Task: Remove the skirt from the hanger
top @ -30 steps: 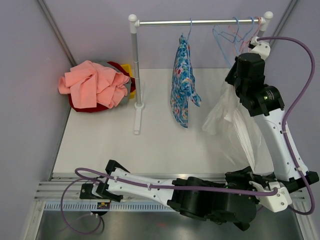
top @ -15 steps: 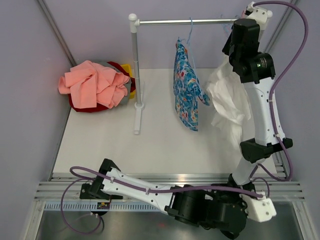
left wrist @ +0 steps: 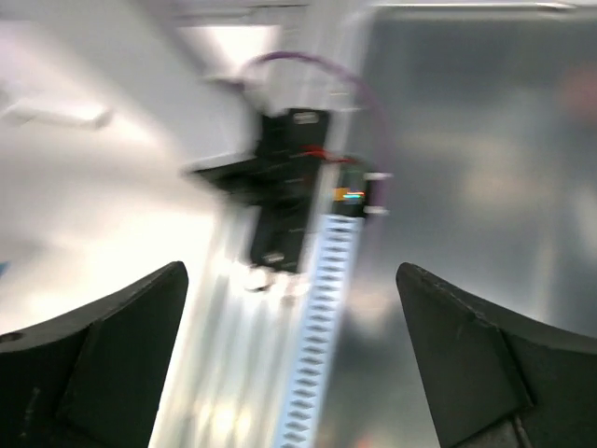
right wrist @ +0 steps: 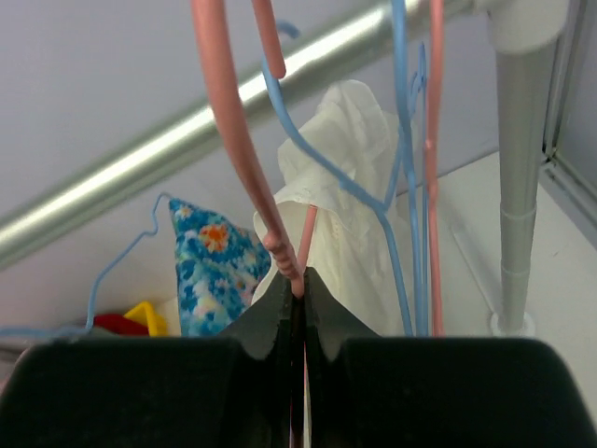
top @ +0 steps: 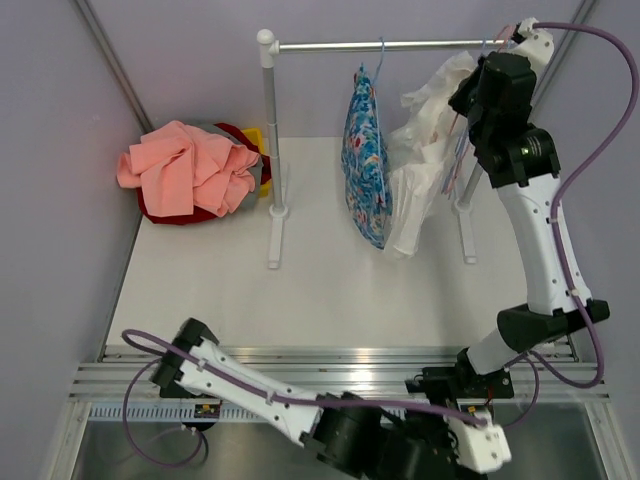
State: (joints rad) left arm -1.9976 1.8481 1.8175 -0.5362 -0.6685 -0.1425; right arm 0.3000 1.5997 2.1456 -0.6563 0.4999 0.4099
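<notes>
The open left gripper swings outward and up from the near metal edge toward the hanging skirt's lower end next. That end dangles free below the clothes bar.
A white skirt hangs bunched on a pink hanger near the right end of the clothes rail. My right gripper is shut on that pink hanger's neck, with the skirt just beyond the fingertips. In the top view the right gripper sits high beside the rail, partly hidden by its own arm. My left gripper is open and holds nothing. It hovers over the table's near metal edge, right of centre; its view is blurred.
A blue floral garment hangs on a blue hanger at mid-rail, touching the skirt's left side. Bare blue hangers dangle by the right post. A pile of pink and red cloth lies at the back left.
My right arm has lifted the hanger and white skirt from low on the right up to the rail and leftwards against the floral garment. My left arm swung further left and its gripper opened.
</notes>
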